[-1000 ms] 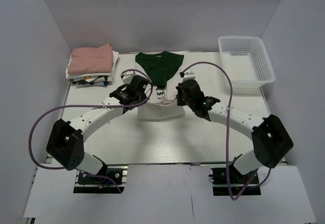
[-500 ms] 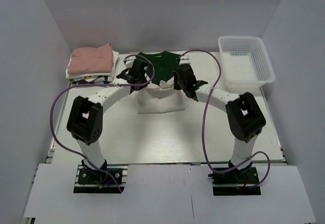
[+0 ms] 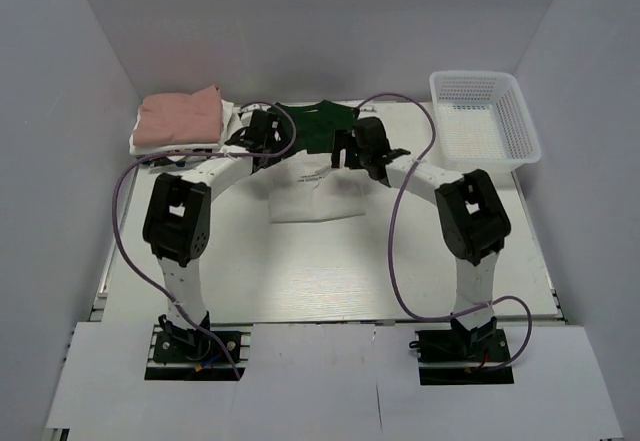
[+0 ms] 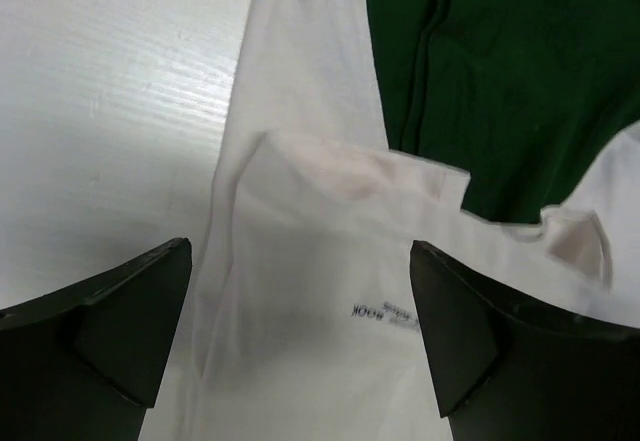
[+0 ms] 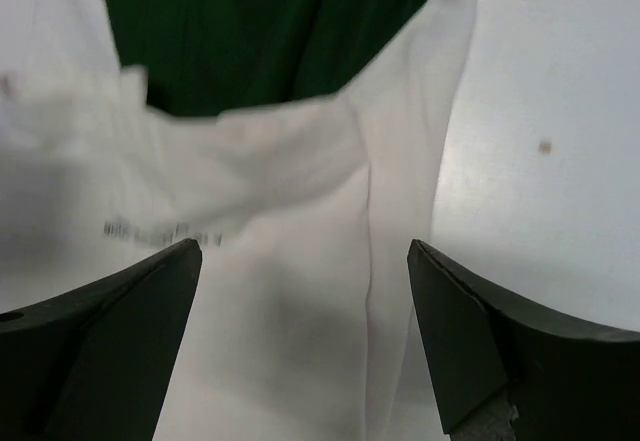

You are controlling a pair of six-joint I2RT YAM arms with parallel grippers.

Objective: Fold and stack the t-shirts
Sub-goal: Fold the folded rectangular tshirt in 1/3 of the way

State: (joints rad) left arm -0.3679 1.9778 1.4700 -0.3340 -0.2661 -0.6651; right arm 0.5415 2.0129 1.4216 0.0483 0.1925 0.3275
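My left gripper should go back along the side of the white cloth, then down onto its near corner (image 3: 273,220).
One t-shirt (image 3: 318,195), cream-white with a dark green upper part (image 3: 312,126), lies at the back middle of the table, its white lower half folded up. My left gripper (image 3: 272,141) hangs over its left side and my right gripper (image 3: 352,151) over its right side. In the left wrist view the gripper (image 4: 300,261) is open above the white cloth (image 4: 300,171), which bears small dark print. In the right wrist view the gripper (image 5: 303,261) is open too, over the cloth (image 5: 290,171). A dusty pink folded shirt (image 3: 180,116) tops a stack at the back left.
A white mesh basket (image 3: 484,77) stands at the back right. White folded cloth (image 3: 150,147) lies under the pink shirt. The table (image 3: 300,271) is pale, with grey walls on three sides. Purple cables arc over both arms.
Both arms carried the shirt's white lower edge back toward the green part, then both grippers opened and let go of the cloth.
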